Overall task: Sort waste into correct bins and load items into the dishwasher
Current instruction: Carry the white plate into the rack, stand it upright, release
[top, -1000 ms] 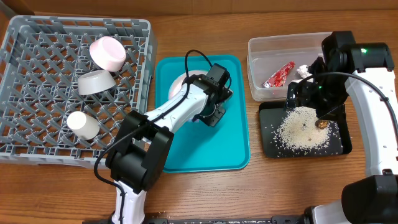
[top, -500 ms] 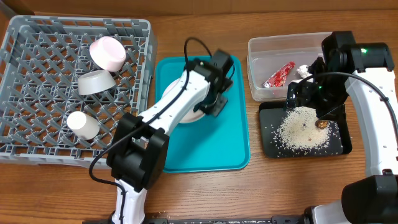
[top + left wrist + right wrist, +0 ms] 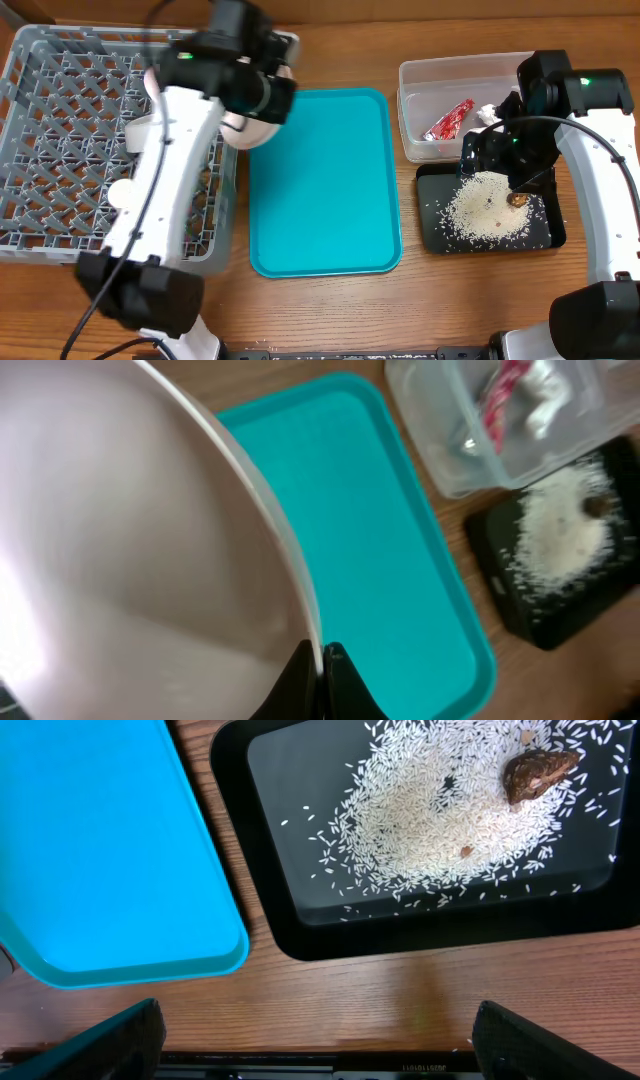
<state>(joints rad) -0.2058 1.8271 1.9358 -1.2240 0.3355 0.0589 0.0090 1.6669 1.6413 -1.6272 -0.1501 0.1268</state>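
My left gripper is holding the plate over the rack's edge, so next it will shift left in the overhead view and down just inside that edge.
My left gripper is shut on the rim of the white flat plate and holds it up over the right edge of the grey dish rack. In the left wrist view the plate fills the left side, pinched between the fingers. My right gripper is open and empty above the black tray, which holds rice and a brown lump. The clear tub holds the candy wrapper and tissue. Chopsticks are out of view.
The teal tray lies bare between rack and bins. A small white cup lies in the rack; other crockery there is partly hidden by my left arm. The right wrist view shows open fingers over wood, the rice and lump.
My left gripper has lifted the plate off the teal tray and carried it up and left to the rack's right edge. The right arm has not moved.
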